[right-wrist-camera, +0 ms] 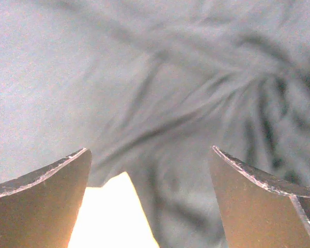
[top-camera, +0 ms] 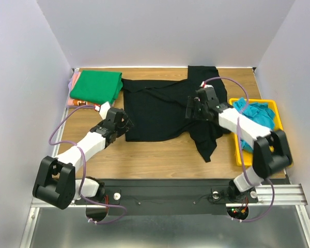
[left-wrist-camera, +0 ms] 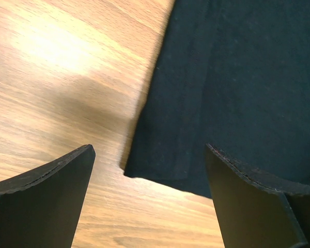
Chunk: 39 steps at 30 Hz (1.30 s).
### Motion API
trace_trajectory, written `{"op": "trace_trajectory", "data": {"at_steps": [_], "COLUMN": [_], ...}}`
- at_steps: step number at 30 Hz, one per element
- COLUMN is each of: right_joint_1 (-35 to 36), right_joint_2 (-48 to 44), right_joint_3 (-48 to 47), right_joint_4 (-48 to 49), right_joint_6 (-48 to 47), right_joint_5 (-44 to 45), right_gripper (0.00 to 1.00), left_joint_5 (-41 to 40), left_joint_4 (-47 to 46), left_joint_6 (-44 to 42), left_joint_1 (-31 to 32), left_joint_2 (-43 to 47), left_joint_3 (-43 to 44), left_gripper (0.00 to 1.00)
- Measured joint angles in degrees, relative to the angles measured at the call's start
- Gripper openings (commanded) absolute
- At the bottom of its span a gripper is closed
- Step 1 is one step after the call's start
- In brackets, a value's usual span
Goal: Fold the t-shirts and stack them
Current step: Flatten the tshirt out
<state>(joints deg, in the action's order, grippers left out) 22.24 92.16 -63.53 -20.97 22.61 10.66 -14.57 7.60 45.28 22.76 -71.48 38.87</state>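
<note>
The loose shirt part's near end point(top-camera: 206, 156) lies back from my right gripper and trails at an angle. My right gripper should move back and down to it next.
A black t-shirt point(top-camera: 160, 108) lies spread across the middle of the table, with a loose part trailing toward the front right. My left gripper point(top-camera: 125, 121) hangs open over its front left corner point(left-wrist-camera: 144, 173), nothing between the fingers. My right gripper point(top-camera: 190, 109) is open low over the shirt's wrinkled right side point(right-wrist-camera: 165, 103). A folded bright green t-shirt point(top-camera: 95, 86) rests at the back left on an orange-pink one point(top-camera: 72, 102). A teal-blue t-shirt point(top-camera: 256, 116) is crumpled in the yellow tray point(top-camera: 239, 155).
The yellow tray stands at the table's right edge. White walls close in the back and both sides. Bare wood point(left-wrist-camera: 57, 77) shows left of the black shirt and along the front point(top-camera: 155, 155).
</note>
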Motion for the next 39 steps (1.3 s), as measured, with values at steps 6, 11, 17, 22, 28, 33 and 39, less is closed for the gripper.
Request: {"op": "trace_trajectory", "data": {"at_steps": [6,11,17,22,28,33,39], "right_joint_1": [2.91,3.41,11.45,23.58,35.39,36.65,36.46], "right_joint_2": [-14.32,-11.52,-9.60,-9.84,-10.12,-11.69,-26.88], "right_joint_3": [11.04,15.98,16.76,18.40,18.53,18.91,22.25], "right_joint_4": [0.46,-0.48,-0.87,-0.59,-2.01,-3.61,-6.12], "right_joint_6": [3.67,5.20,8.09,13.31,17.59,20.33,26.36], "right_joint_5": [-3.58,-3.93,-3.93,-2.86,-1.27,1.66,8.26], "right_gripper": [1.00,1.00,1.00,1.00,1.00,1.00,1.00], "left_joint_5": [1.92,2.62,2.47,2.03,1.73,1.64,1.55], "left_joint_4": [0.00,0.83,2.19,3.32,4.00,4.76,5.03], "left_joint_6": [1.09,1.84,2.54,3.10,3.32,3.30,3.23], "left_joint_1": [0.02,0.02,0.02,0.02,0.02,0.02,0.70], "left_joint_2": [3.74,6.19,8.85,10.47,10.64,10.62,9.68], "left_joint_3": [-2.67,-4.92,-5.64,-5.66,-6.43,-6.51,-6.43], "left_gripper": [0.98,0.99,0.98,0.98,0.98,0.99,0.99]}}
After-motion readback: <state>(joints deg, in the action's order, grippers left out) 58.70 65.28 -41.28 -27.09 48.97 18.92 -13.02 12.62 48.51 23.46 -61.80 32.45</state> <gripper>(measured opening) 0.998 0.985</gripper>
